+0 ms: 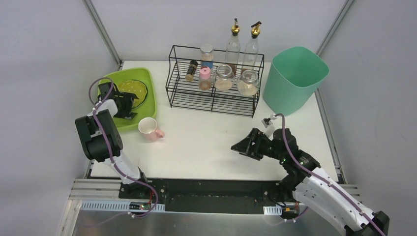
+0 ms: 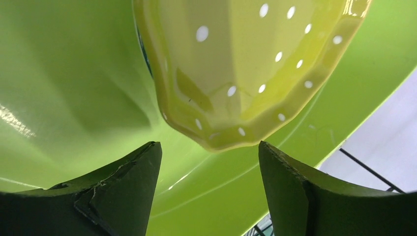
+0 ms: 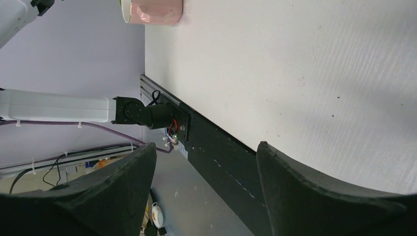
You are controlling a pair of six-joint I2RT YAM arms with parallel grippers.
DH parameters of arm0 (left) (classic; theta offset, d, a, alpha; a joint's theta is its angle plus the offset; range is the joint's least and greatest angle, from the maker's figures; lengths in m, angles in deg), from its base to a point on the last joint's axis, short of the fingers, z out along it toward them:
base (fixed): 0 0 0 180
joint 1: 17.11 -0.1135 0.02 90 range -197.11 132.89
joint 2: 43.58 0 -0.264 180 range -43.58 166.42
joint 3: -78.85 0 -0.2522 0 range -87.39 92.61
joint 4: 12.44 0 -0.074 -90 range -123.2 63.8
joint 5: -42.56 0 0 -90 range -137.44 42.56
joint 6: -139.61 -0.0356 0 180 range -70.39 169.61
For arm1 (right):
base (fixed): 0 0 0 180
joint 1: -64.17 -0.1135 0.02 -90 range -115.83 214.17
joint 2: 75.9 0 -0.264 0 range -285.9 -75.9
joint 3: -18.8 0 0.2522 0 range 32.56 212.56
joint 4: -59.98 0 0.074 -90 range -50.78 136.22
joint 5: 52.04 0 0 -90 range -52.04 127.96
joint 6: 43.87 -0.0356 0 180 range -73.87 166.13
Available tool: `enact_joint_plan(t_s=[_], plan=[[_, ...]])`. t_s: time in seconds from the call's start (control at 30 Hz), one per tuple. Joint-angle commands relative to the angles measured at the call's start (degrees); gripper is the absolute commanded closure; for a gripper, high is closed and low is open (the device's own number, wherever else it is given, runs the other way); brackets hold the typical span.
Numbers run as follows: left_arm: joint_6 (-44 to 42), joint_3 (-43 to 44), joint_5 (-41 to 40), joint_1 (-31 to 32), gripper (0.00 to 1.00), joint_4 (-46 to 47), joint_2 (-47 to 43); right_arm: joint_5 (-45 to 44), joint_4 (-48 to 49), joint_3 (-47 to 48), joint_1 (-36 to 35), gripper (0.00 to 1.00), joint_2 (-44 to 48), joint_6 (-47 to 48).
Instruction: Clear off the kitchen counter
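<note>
I will next raise my left gripper, move it back and lower it onto the pink mug's rim [image 1: 139, 125] opposite the handle, because the mug is outside the tub, back from my left gripper.
The white kitchen counter [image 1: 206, 142] holds a pink mug [image 1: 149, 129] standing near the lime-green tub [image 1: 147, 93]. A yellow dotted dish [image 1: 132, 89] rests inside the tub. My left gripper [image 1: 129, 104] hovers over the tub's near part, open and empty. In the left wrist view the dish [image 2: 246, 64] lies just beyond my open left gripper [image 2: 210, 157], apart from the fingers. My right gripper [image 1: 237, 147] is open and empty, well above the counter's middle right. In the right wrist view the mug [image 3: 152, 11] shows far beyond my open right gripper [image 3: 206, 157].
A black wire rack [image 1: 214, 81] with several jars and two oil bottles stands at the back centre. A mint-green bin [image 1: 294, 78] stands at the back right. The black front rail [image 3: 221, 157] runs along the counter's near edge.
</note>
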Motion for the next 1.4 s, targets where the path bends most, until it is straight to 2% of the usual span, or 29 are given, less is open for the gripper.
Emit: enact_joint_plan(t_s=[0.0,0.17,0.37,0.6,0.7,0.9,1.1,1.37], plan=[[-3.81,3.3,2.23,-0.21,0.26,-7.4,-3.08,-0.66,-0.54,2.78,0.03,0.22,-0.47,0.62],[-6.6,4.84,3.19,-0.34,0.26,-12.06,-6.27,-1.59,-1.94,3.94,0.0,0.21,-1.53,1.92],[-16.55,11.09,5.96,-0.12,0.26,-21.87,-10.85,-1.92,-0.97,4.07,0.0,0.21,-5.97,3.68],[-25.58,10.14,6.82,1.58,0.27,-27.45,-17.46,-0.73,1.86,3.93,0.01,0.21,-9.61,3.62],[-31.02,11.22,5.65,4.35,0.27,-31.76,-18.5,-0.42,2.12,4.03,0.01,0.21,-10.2,4.15],[-37.13,9.83,-4.03,13.36,0.27,-37.71,-22.73,-0.39,3.26,2.15,-0.07,0.2,-9.85,3.71],[-39.8,5.01,-11.84,14.78,0.31,-40.04,-29.12,-0.06,3.62,1.11,-0.06,0.2,-9.18,3.36],[-42.12,3.62,-19.01,15.33,0.34,-44.15,-35.13,0.81,6.91,-0.14,-0.49,0.2,-11.34,2.04]])
